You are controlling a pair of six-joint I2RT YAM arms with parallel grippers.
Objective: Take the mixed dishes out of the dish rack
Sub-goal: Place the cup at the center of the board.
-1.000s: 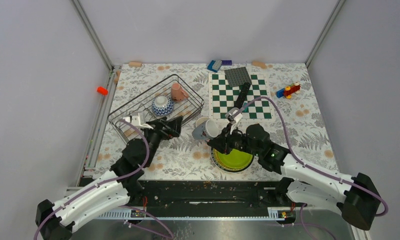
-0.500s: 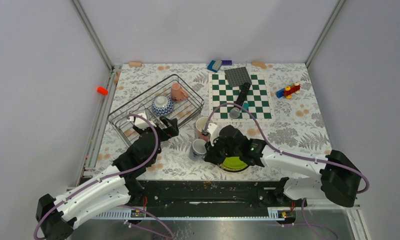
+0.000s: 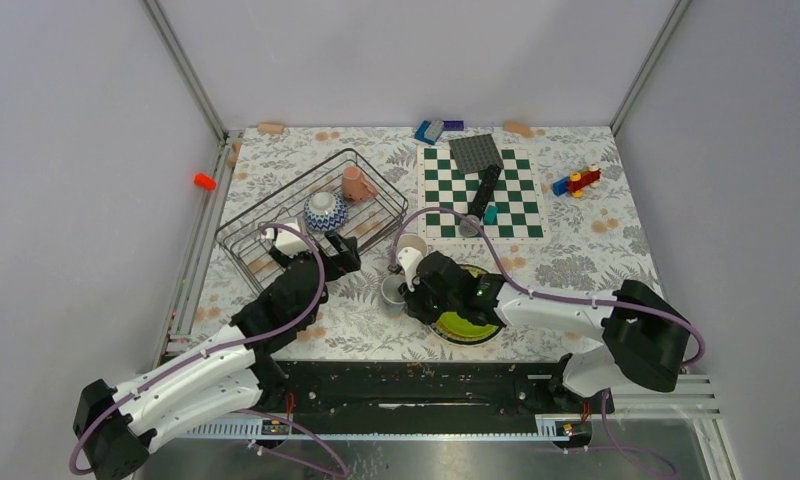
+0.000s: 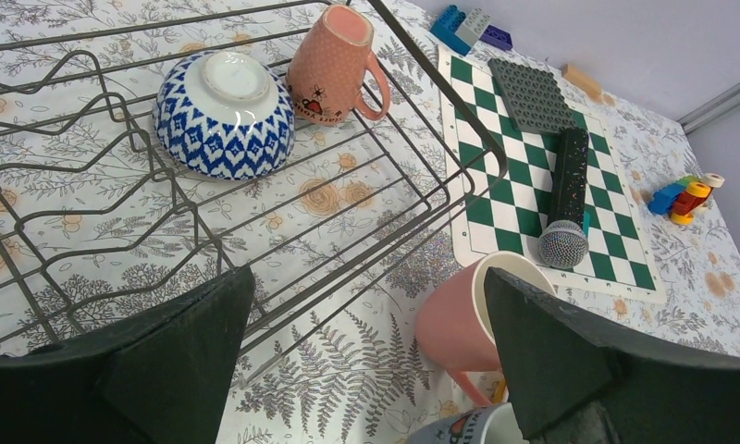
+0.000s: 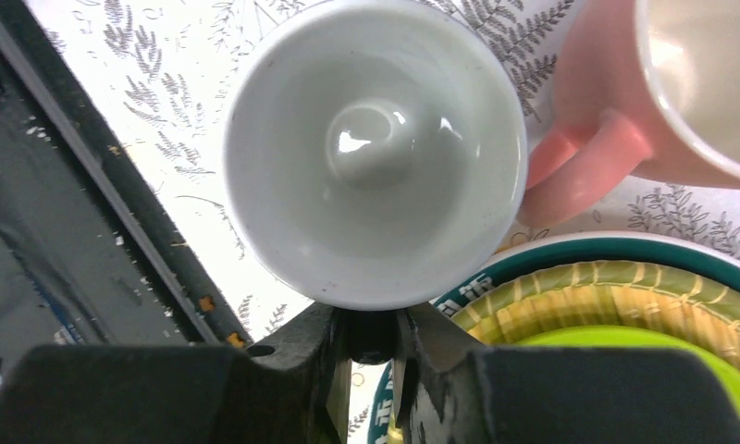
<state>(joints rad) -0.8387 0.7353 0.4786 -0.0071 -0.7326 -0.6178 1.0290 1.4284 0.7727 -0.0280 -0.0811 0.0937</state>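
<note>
My right gripper needs to bring the upright grey mug down next onto the bare tabletop beside the pink mug, which lies clear below the gripper, and release the handle.
The dark wire dish rack [image 3: 276,215] at the left holds a blue patterned bowl [image 3: 325,210] upside down and a pink mug [image 3: 356,183]; both also show in the left wrist view, the bowl [image 4: 223,116] and the mug [image 4: 329,69]. My left gripper [image 3: 342,254] hangs open and empty at the rack's near right corner [image 4: 366,305]. My right gripper [image 3: 412,291] is shut on the handle of the grey mug [image 3: 392,290], which stands upright, its white inside [image 5: 376,148] facing up. A second pink mug [image 3: 408,250] stands beside it. Stacked plates [image 3: 468,324] with a lime-green one on top lie just right.
A green-white chessboard [image 3: 516,205] at the back right carries a grey baseplate [image 3: 476,152] and a black microphone [image 3: 486,188]. Toy blocks [image 3: 576,181] lie to its right, blue blocks [image 3: 431,130] at the back. The black front rail [image 5: 89,185] runs close to the grey mug.
My right gripper has carried the grey mug down and to the left, turning it from tilted to upright beside the pink mug. My left gripper has shifted slightly towards the rack.
</note>
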